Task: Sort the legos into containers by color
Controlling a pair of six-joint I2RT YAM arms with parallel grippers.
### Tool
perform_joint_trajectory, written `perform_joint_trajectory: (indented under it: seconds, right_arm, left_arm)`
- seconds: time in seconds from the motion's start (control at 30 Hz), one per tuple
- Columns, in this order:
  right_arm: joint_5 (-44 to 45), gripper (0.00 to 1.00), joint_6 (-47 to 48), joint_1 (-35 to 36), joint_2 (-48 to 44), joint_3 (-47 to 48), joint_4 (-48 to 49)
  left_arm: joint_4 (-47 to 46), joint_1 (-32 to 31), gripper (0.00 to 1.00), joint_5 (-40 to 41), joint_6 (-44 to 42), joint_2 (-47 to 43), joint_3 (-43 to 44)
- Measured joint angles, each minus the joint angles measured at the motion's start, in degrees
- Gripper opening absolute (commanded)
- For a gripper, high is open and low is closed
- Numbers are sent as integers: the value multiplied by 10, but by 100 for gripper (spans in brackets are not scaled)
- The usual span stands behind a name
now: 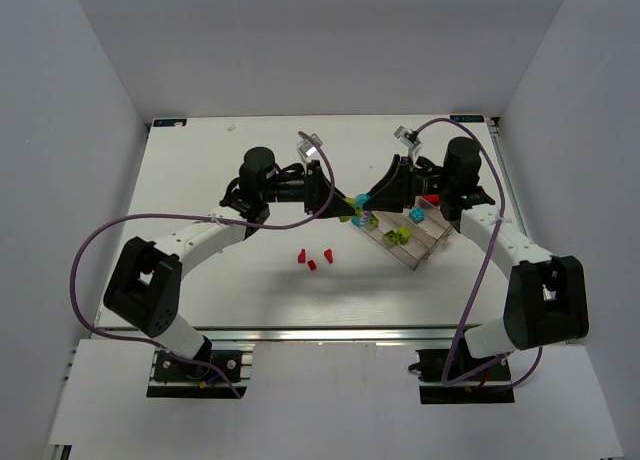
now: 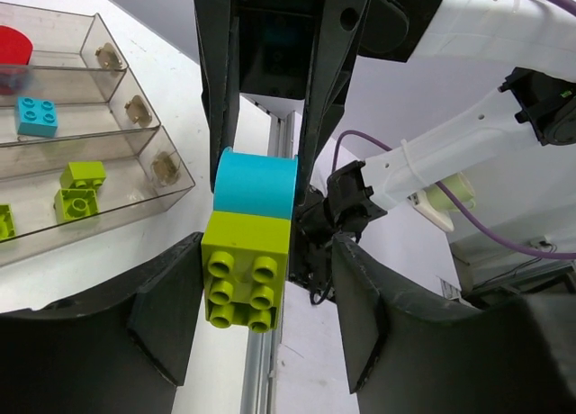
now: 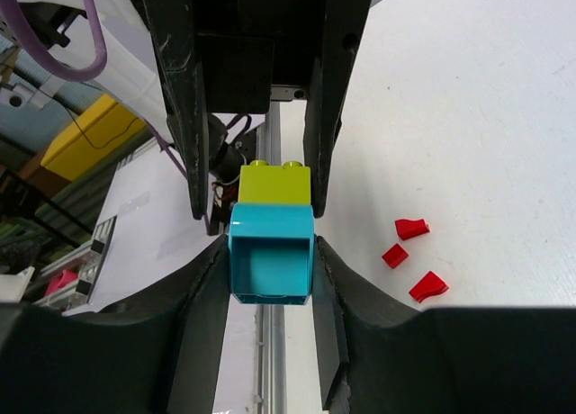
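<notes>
I should move my right gripper to the right in the top view, tilt it and lower it into the container's middle section (image 1: pixel 423 223) to release, because a cyan lego is there.
My right gripper (image 3: pixel 270 252) is shut on a cyan-blue lego (image 3: pixel 271 265), which has a yellow-green lego (image 3: pixel 274 182) stuck to its far end. In the left wrist view the yellow-green lego (image 2: pixel 246 265) sits between my left gripper's (image 2: pixel 270 261) fingers. It lies against one finger with a gap to the other, so that gripper is open. Both grippers meet above the table's middle (image 1: pixel 355 204). The clear divided tray (image 1: pixel 428 250) lies just right of them. It holds a red piece (image 2: pixel 11 47), a cyan lego (image 2: pixel 37 116) and yellow-green legos (image 2: pixel 79 189) in separate compartments.
Three small red legos (image 1: pixel 314 258) lie loose on the white table in front of the left gripper; they also show in the right wrist view (image 3: pixel 409 252). White walls enclose the table on the left, back and right. Purple cables loop from both arms.
</notes>
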State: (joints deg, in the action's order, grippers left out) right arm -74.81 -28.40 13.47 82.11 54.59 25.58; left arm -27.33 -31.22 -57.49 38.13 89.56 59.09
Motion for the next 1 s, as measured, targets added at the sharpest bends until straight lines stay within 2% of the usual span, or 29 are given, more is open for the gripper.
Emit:
perform_joint_trajectory:
  seconds: [0.07, 0.17, 0.2, 0.33, 0.43, 0.47, 0.5, 0.53, 0.6, 0.77, 1.0]
  right_arm:
    - [-3, 0, 3, -3, -1, 0, -5]
    - [-6, 0, 5, -6, -7, 0, -11]
    - [-7, 0, 5, -7, -8, 0, -13]
    - [-10, 0, 1, -9, -10, 0, -14]
    - [-12, 0, -2, -10, -10, 0, -14]
    - [-12, 0, -3, -10, -10, 0, -14]
    - [-13, 0, -5, -10, -10, 0, -13]
    - [-13, 0, -6, -10, -10, 0, -12]
    - [-13, 0, -9, -10, -10, 0, -11]
    - [-14, 0, 0, -12, -10, 2, -21]
    - [-12, 0, 74, -19, -10, 23, -108]
  left_arm:
    - [10, 1, 61, 2, -9, -3, 1]
    - [23, 3, 52, 4, -19, -3, 2]
    - [27, 3, 45, 5, -22, -3, 3]
    - [30, 4, 34, 1, -27, -3, 5]
    - [30, 4, 33, -1, -26, -3, 5]
    - [29, 4, 30, -2, -26, -3, 5]
    - [28, 4, 25, -4, -24, -3, 5]
    - [25, 4, 13, -5, -21, -2, 5]
    - [18, 4, 0, -10, -16, 1, 5]
    - [17, 4, 0, -12, -15, 5, 7]
    - [37, 6, 0, 3, -38, 3, 10]
